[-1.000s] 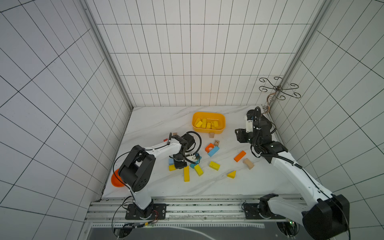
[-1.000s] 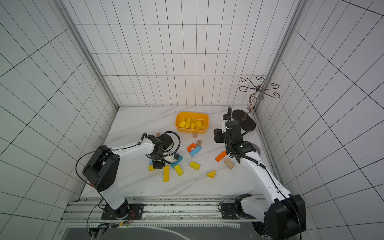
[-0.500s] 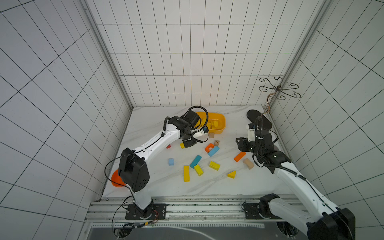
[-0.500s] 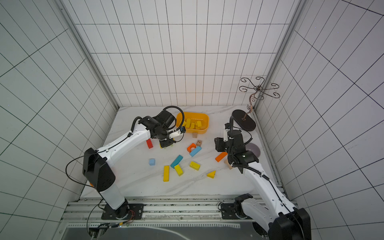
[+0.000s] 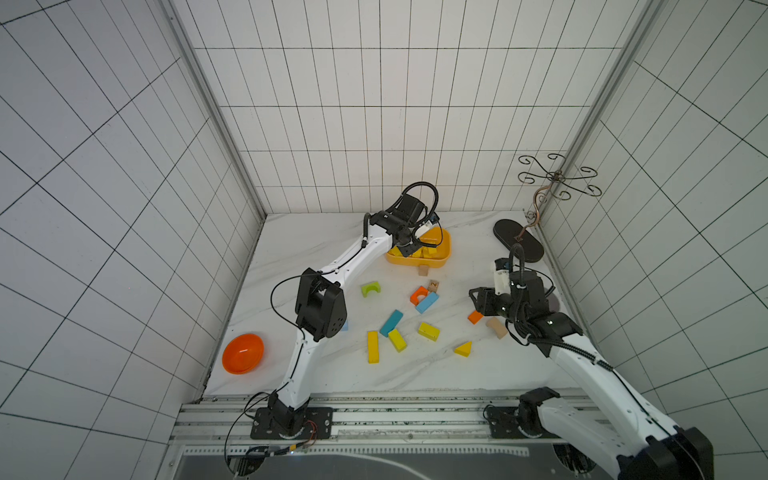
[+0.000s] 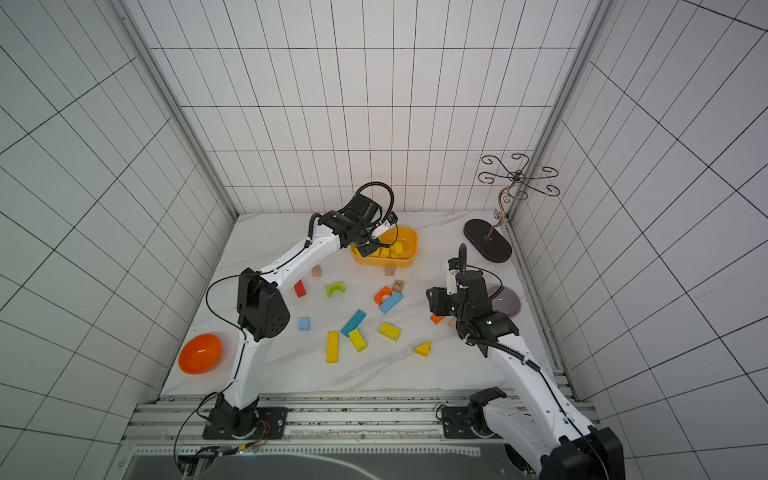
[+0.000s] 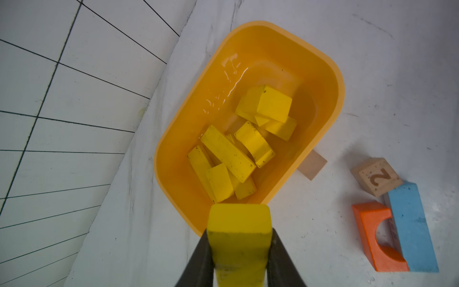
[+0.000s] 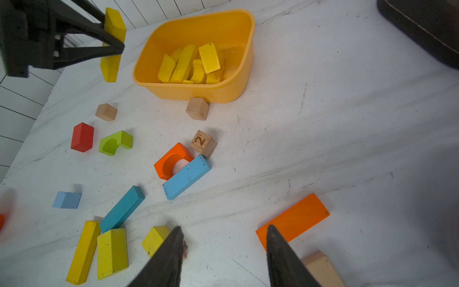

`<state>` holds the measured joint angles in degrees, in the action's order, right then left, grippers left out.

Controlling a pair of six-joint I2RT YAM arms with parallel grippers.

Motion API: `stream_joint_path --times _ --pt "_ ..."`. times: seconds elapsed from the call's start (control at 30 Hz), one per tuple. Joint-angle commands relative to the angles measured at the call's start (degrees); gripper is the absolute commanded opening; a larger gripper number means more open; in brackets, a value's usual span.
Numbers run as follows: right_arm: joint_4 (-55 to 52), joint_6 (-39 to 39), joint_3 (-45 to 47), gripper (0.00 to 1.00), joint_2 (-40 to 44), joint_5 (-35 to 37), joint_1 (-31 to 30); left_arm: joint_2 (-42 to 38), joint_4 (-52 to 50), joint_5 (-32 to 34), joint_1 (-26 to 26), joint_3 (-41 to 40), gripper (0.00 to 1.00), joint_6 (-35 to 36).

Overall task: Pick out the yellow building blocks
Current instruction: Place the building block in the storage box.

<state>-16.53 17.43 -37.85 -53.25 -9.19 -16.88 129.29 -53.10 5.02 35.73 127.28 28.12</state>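
Observation:
I will carry the yellow bar block past the tub's rim with my left gripper, then lower it and release it there. The yellow blocks gathered in the tub lie outward of my gripper and below it.
My left gripper [image 7: 239, 233] is shut on a yellow bar block [image 7: 238, 223], holding it on end in the air at the near rim of the yellow-orange tub [image 7: 332, 74]. The right wrist view shows that block [image 8: 113, 24] left of the tub [image 8: 244, 27]. Several yellow building blocks [image 7: 228, 154] lie inside the tub. On the table lie a long yellow bar [image 5: 372, 347], a shorter one [image 5: 397, 340], a small block [image 5: 429, 331] and a wedge [image 5: 463, 349]. My right gripper [image 8: 224, 231] hangs open and empty over bare table, near the orange bar [image 8: 293, 221].
Scattered between the arms are an orange arch [image 8: 171, 159], two blue bars [image 8: 186, 176], a green arch [image 8: 115, 143], a red block [image 8: 82, 136] and wooden cubes [image 8: 198, 108]. An orange bowl [image 5: 243, 353] sits front left. A black stand base [image 5: 517, 241] is back right.
My left arm has carried a yellow block from the front cluster back to the tub. My right arm has drawn away from the tub toward the front right.

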Motion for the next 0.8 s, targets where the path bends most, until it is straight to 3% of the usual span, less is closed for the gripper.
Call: stream_joint_path --times 0.0,0.13,0.47,0.77 --pt "0.2 2.4 3.1 0.54 1.1 -2.0 -0.2 2.2 10.1 0.8 -0.4 2.4 0.14 -1.6" --pt "3.7 5.2 4.2 0.53 -0.4 -5.7 -0.7 5.9 14.1 1.4 -0.5 4.4 0.15 -1.8" --pt "2.1 7.3 5.9 0.54 1.2 -3.8 -3.4 13.7 17.3 2.9 -0.8 5.6 0.18 0.5" --pt "-0.6 12.4 6.7 0.54 0.6 0.7 -8.5 16.9 18.0 2.7 -2.1 5.5 0.27 0.5"
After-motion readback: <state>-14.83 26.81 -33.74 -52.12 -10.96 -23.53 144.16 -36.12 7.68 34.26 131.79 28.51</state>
